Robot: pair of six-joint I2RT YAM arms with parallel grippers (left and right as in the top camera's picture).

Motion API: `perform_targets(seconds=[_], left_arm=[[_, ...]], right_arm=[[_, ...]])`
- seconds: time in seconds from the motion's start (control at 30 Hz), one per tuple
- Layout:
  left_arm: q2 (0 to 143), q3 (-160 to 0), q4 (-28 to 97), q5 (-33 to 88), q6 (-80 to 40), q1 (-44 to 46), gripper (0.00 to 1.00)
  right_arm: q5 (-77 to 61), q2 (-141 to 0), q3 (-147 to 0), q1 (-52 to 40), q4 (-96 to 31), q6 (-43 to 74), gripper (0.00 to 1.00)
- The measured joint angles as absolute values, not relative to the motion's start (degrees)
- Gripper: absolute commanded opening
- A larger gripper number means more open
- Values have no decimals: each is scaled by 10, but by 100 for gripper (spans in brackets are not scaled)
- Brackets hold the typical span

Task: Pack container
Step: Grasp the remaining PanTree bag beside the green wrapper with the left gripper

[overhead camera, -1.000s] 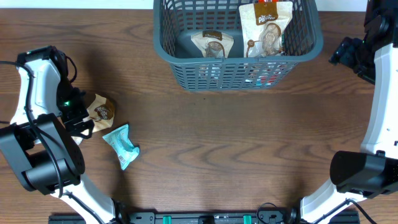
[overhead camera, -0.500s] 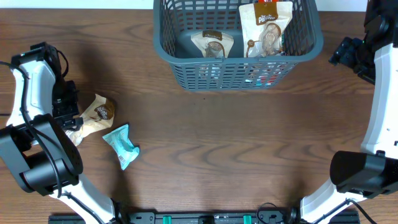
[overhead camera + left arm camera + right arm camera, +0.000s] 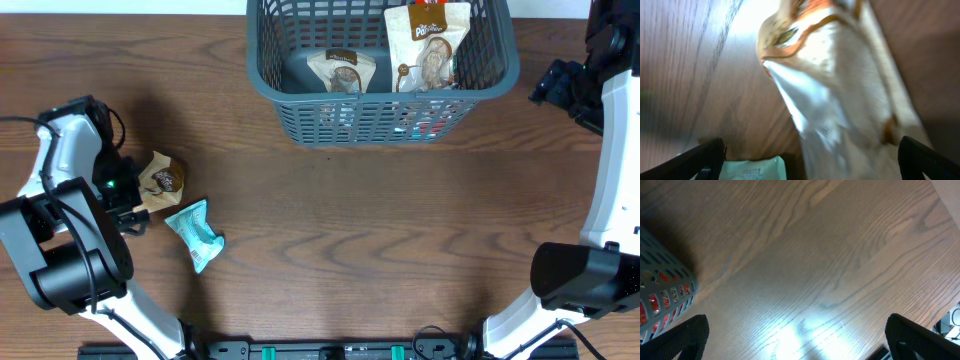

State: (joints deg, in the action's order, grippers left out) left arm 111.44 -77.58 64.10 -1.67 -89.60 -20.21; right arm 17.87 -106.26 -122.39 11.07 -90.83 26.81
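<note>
I need to lower my left gripper slightly onto the tan packet's edge [image 3: 146,190] [image 3: 852,146] next, and then close its fingers.
The container [image 3: 300,125] is a dark grey lattice basket at the top middle, and it holds several snack packets [image 3: 340,70]. A tan snack packet [image 3: 160,178] lies on the table at the left, with a teal packet [image 3: 196,236] just below it. My left gripper [image 3: 128,200] is open at the tan packet's left edge. In the left wrist view the tan packet [image 3: 840,100] fills the space between the spread fingers [image 3: 815,162], and the teal packet [image 3: 752,167] shows at the bottom. My right gripper [image 3: 548,85] is open and empty, right of the container.
The right wrist view shows bare wood between the open fingers [image 3: 800,340] and a corner of the container [image 3: 665,282] at the left. The table's right edge [image 3: 952,210] is close to the right gripper.
My left gripper came down a little beside the tan packet. The tan packet has stayed in place. The right arm has not moved.
</note>
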Motion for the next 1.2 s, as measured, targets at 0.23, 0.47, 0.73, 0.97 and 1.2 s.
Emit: perform_targets(seconds=[0.23, 0.47, 0.73, 0.97, 1.2], left_arm=[[1115, -763, 586, -13, -902, -202, 99], [1115, -762, 564, -20, -898, -202, 99], [1103, -688, 475, -21, -898, -202, 99], [1075, -639, 423, -22, -898, -202, 99], [1075, -637, 426, -24, -898, -202, 6]], right_arm=[[179, -1063, -1224, 111, -908, 268, 99], [179, -1063, -1224, 111, -908, 268, 99], [179, -1063, -1224, 111, -908, 268, 99], [179, -1063, -1224, 111, -908, 268, 99], [179, -1063, -1224, 111, -908, 268, 99]])
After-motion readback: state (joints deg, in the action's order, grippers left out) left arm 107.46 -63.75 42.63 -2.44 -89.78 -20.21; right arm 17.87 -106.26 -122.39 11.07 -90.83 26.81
